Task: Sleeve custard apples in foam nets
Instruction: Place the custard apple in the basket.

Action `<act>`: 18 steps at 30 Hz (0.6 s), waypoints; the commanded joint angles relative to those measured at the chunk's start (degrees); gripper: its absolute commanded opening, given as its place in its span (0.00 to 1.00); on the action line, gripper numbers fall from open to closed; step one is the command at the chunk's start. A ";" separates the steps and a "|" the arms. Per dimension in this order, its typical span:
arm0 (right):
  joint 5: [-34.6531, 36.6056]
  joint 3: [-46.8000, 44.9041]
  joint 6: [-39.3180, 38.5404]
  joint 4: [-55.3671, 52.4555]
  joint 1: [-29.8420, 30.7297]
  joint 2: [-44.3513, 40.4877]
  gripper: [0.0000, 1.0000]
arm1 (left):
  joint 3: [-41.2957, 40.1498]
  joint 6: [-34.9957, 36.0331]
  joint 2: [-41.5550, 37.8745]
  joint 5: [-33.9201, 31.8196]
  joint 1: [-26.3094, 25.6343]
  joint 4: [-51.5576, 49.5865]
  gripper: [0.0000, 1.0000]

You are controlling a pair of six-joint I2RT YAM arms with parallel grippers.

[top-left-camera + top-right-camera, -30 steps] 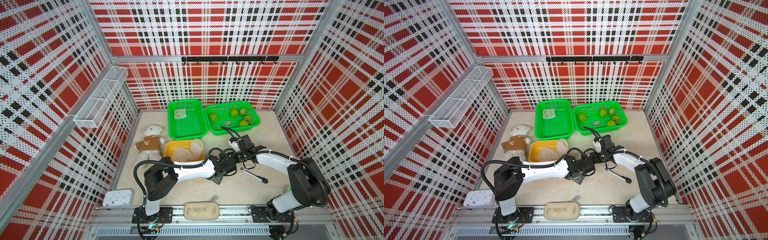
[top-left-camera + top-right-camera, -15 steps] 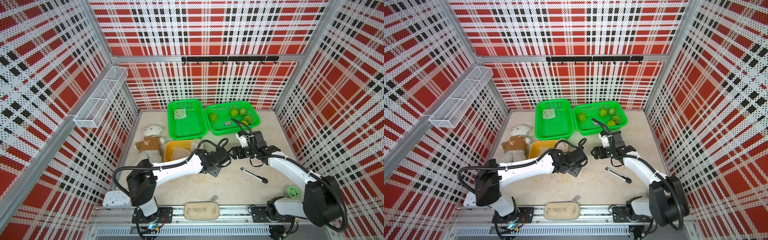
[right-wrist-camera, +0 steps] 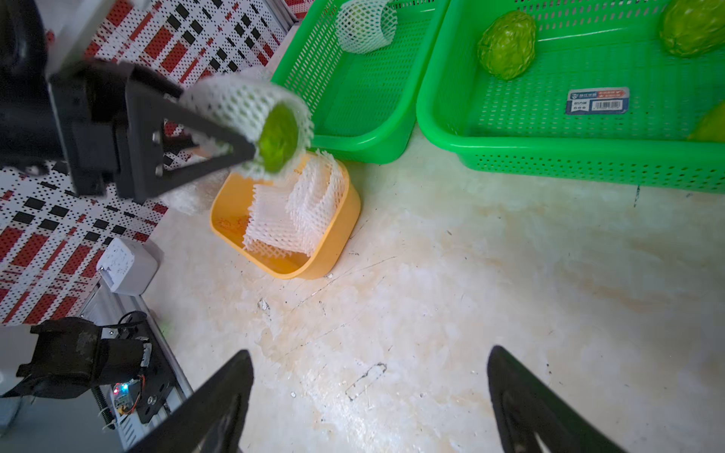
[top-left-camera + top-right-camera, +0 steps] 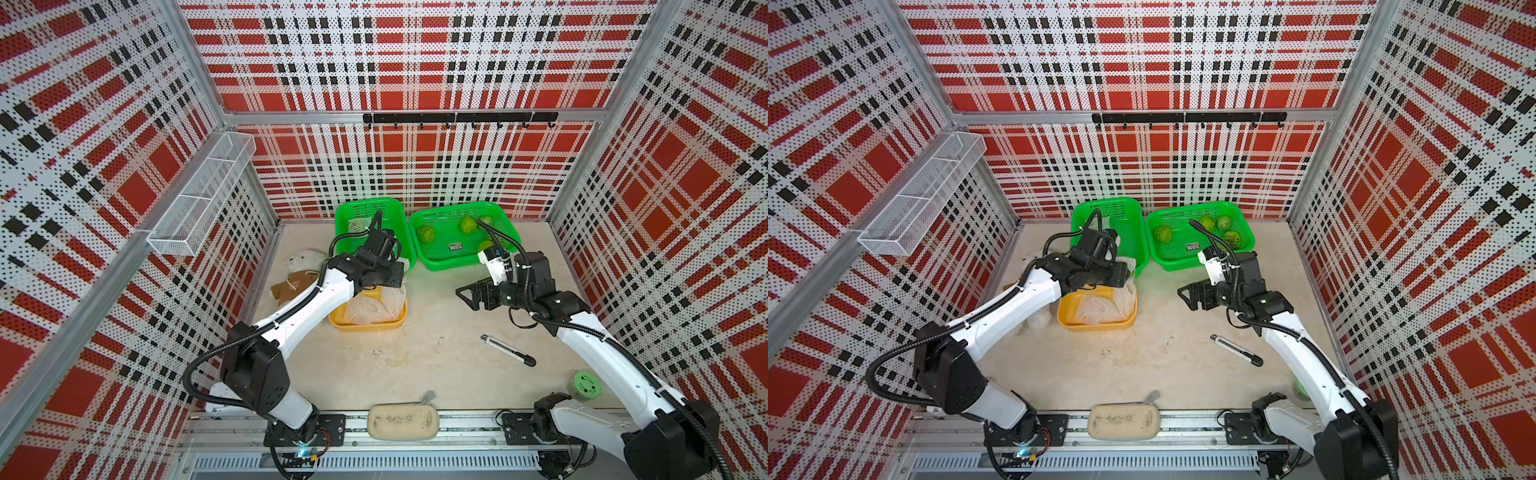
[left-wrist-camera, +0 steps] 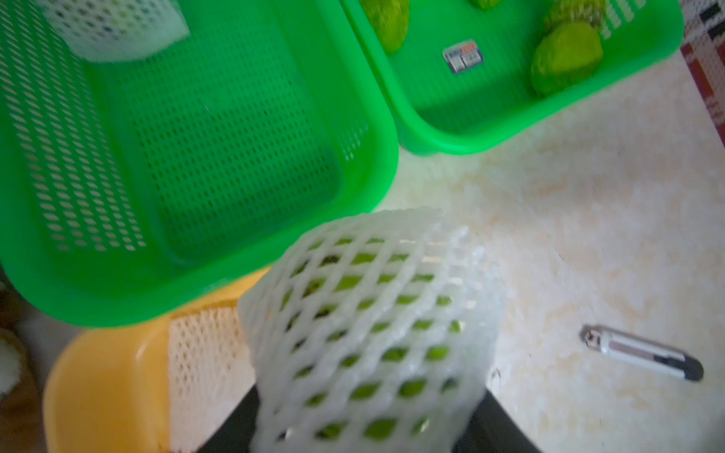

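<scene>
My left gripper holds a sleeved custard apple. It will next move outward, then down to the bottom of the green basket beside the other netted fruit to let go.
My left gripper (image 3: 266, 133) is shut on a custard apple (image 3: 276, 135) sleeved in a white foam net (image 5: 368, 313). It hangs over the far edge of the yellow tub (image 4: 365, 326), beside the left green basket (image 4: 365, 204). That basket holds another netted fruit (image 3: 365, 27). Spare foam nets (image 4: 376, 307) fill the tub. Several bare custard apples (image 4: 426, 233) lie in the right green basket (image 4: 453, 206). In the right wrist view my right gripper (image 3: 368, 353) is open and empty over bare tabletop, in front of that basket.
A utility knife (image 4: 507, 350) lies on the table to the right. A plush bear (image 4: 303, 262) sits at the left wall, a beige pouch (image 4: 403, 422) on the front rail, a pale green perforated container (image 4: 584, 386) at front right, and a white box (image 3: 125, 266) at front left.
The two grippers have drawn apart. My left gripper carried the netted fruit back and left toward the left green basket. My right gripper opened wide and pulled away to the right.
</scene>
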 commanded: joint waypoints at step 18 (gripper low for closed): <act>-3.86 7.58 -1.54 0.46 -0.09 6.75 0.96 | 29.16 6.10 35.72 -6.51 15.47 3.06 0.50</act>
